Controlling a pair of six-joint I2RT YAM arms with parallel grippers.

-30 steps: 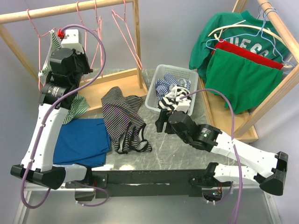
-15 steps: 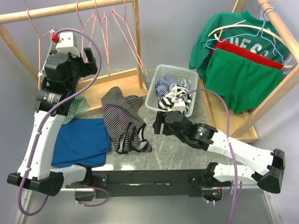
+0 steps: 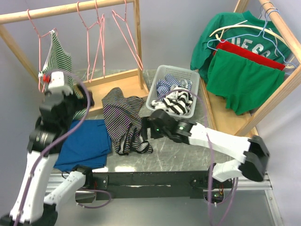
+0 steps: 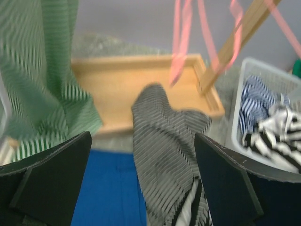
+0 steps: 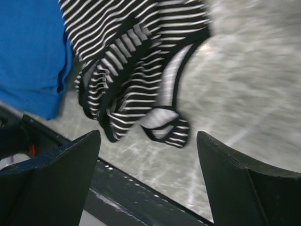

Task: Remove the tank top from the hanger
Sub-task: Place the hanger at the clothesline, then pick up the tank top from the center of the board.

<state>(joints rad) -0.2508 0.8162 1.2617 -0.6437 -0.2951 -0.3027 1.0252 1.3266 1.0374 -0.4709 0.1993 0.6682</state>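
My right gripper moves down and to the left in the overhead view onto the striped garment's near dark hem (image 3: 124, 150) (image 5: 114, 128) next, as the open fingers are still too high to grip it.
The green-and-white striped tank top (image 3: 57, 52) hangs from a pink wire hanger (image 3: 39, 52) at the left end of the wooden rail; in the left wrist view the tank top (image 4: 42, 84) fills the upper left. My left gripper (image 3: 84, 102) is below and in front of it, apart from it, open and holding nothing (image 4: 142, 141). My right gripper (image 3: 145, 129) hovers open over the table beside a black-and-white striped garment (image 5: 136, 56), with the garment's lower end showing between its fingertips (image 5: 148, 141).
The dark striped garment (image 3: 123, 117) and a blue cloth (image 3: 84, 141) lie on the table. A white basket (image 3: 155, 89) holds striped clothes. Empty pink hangers (image 3: 94, 37) hang on the rail. Another rack at the right carries green and red garments (image 3: 235, 70).
My left gripper opened, let go of the tank top and dropped down away from the rail. The right arm swung left toward the striped garment.
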